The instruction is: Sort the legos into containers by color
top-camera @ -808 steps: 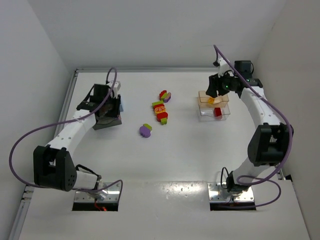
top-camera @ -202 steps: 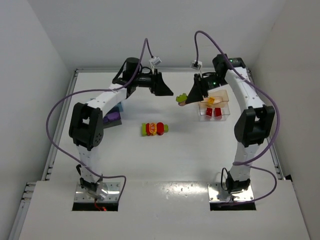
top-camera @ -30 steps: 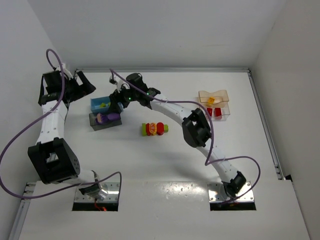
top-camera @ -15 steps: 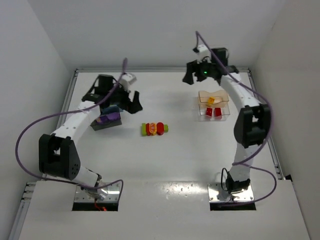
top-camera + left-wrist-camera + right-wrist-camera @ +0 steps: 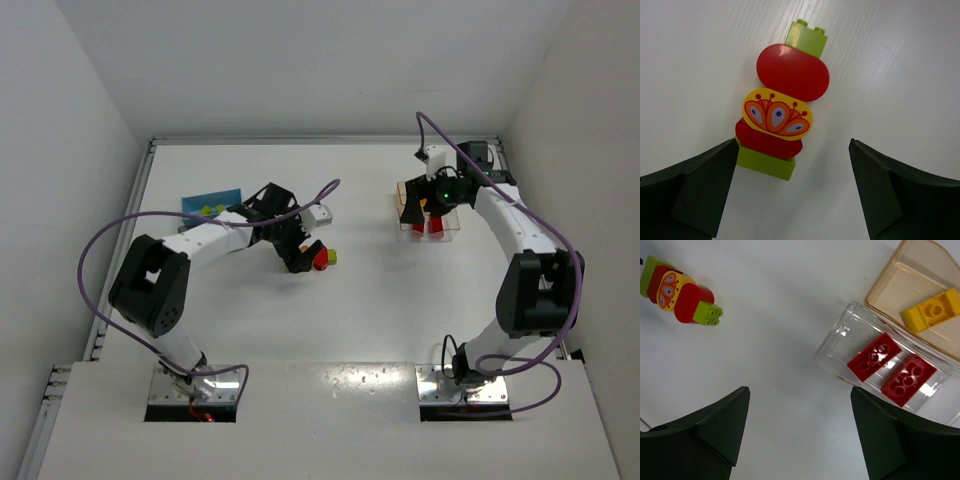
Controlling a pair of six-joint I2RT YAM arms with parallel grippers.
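The stack lies slanted to my left gripper's open fingers, so the gripper should next turn to line up with it and lower them around the yellow patterned piece [image 5: 777, 114].
A stack of legos [image 5: 777, 113] lies on the table: lime green ends, two red pieces and a yellow patterned piece. My left gripper [image 5: 793, 150] hovers open over its near end, one finger on each side and nothing gripped. From above, the left gripper [image 5: 303, 258] covers most of the stack [image 5: 322, 259]. The clear container [image 5: 840, 347] holds two red legos [image 5: 874, 356]. A yellow lego [image 5: 931, 312] rests on the amber tray [image 5: 900, 270] behind it. My right gripper [image 5: 800, 390] is open and empty, just left of the clear container [image 5: 432, 224].
A blue container part [image 5: 212, 203] with small lime green legos sits at the back left, partly behind the left arm. The stack [image 5: 677, 292] shows far to the left in the right wrist view. Purple cables loop over both arms. White walls enclose the table.
The left gripper has swung from the dark container over to the lego stack. The right gripper has come from the back of the table down beside the clear container.
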